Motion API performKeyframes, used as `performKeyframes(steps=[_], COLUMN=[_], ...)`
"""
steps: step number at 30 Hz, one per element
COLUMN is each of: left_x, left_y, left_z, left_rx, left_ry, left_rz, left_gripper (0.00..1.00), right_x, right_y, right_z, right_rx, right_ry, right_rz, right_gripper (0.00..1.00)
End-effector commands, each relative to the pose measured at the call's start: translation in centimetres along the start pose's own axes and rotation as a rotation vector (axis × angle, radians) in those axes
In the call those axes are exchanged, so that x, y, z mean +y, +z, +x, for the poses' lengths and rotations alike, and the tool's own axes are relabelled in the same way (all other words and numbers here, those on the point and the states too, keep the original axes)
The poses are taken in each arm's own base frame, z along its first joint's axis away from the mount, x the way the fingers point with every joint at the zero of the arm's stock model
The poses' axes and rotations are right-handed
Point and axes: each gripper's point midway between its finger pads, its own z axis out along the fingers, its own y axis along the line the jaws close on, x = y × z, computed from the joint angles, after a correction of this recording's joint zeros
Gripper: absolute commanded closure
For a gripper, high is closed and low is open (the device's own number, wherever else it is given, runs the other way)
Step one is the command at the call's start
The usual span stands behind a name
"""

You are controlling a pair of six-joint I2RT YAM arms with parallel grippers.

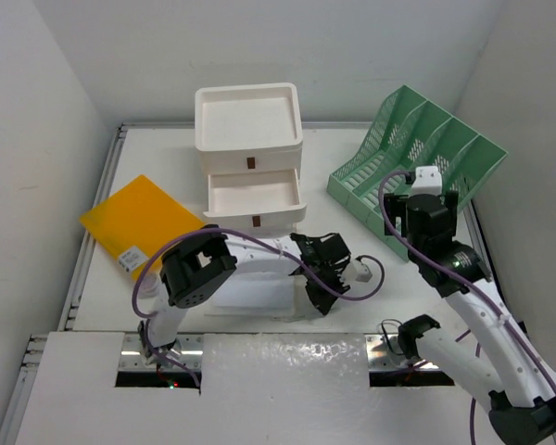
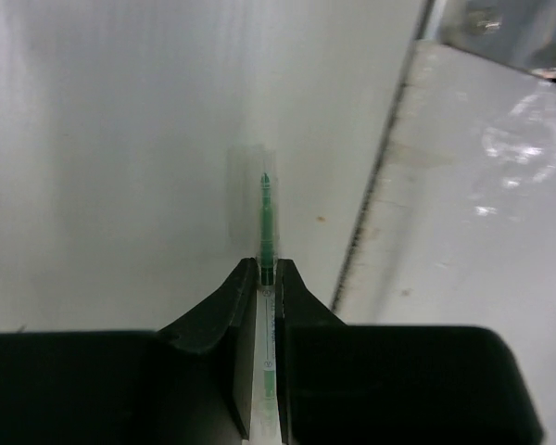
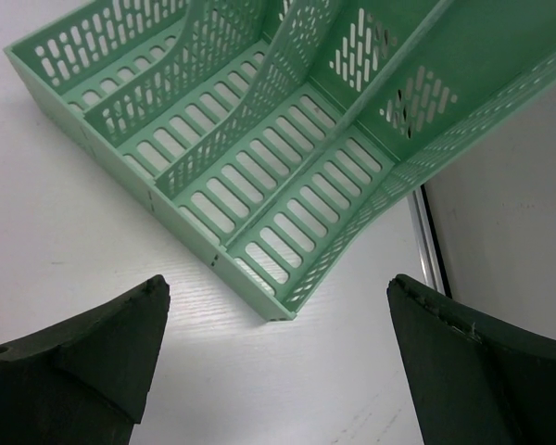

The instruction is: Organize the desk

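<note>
My left gripper holds the green pen and will first lift it, then carry it outward to get over the white box's middle drawer [image 1: 254,195], which is pulled open, and open there.
The desk [image 1: 148,158] is a large white tabletop with metal rails. My left gripper [image 1: 321,276] is low over its front middle. In the left wrist view it [image 2: 267,271] is shut on a green pen with a clear barrel [image 2: 267,218], whose tip sticks out ahead over the white surface. My right gripper [image 1: 423,221] hangs over the near end of the green mesh file rack [image 1: 412,153]. In the right wrist view it [image 3: 276,297] is open and empty above the bare desk [image 3: 74,232], just short of the rack's near corner [image 3: 259,139].
A white two-drawer box [image 1: 250,158] stands at the back middle with its bottom drawer pulled open. An orange folder [image 1: 144,222] lies at the left. A white sheet [image 1: 255,295] lies under my left arm. The desk's right rail [image 3: 428,246] runs beside the rack.
</note>
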Motion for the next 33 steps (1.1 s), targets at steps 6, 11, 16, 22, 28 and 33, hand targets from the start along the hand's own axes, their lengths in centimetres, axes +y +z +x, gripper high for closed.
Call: performKeyframes(steps=[6,11,16,22,28,33], left_x=[-4.2,1.6,9.5,16.8,20.1,22.7], left_y=[-11.3,-20.7,-31.4,-34.3,-32.4,-31.8], left_z=[-10.9,-14.3,-12.3,-9.3,-7.3,-5.3], left_rx=[-0.266,-0.344,-0.322,-0.260,-0.192,-0.129], left_ry=[0.195,0.234,0.306,0.365,0.370,0.327], left_rz=[-0.008,-0.315,-0.780,-1.036,-0.980,-0.969], left_gripper=[1.00,1.00,1.00,1.00,1.00,0.42], right_x=[-2.6,-3.3,-2.3,-0.3,0.5,0.5], right_y=[-2.7,-3.2,-2.5,-1.5,-1.6,-1.7], right_z=[-3.0,-3.5,-2.8,-3.1,-4.2,-4.0], right_rx=[-0.108,-0.190,-0.169,-0.157,-0.177,-0.165], right_ry=[0.114,0.178,0.166,0.166,0.191,0.184], right_rz=[0.043,0.059,0.036,-0.032,-0.082,-0.083], right_gripper=[0.04,0.06,0.06,0.08,0.09,0.09])
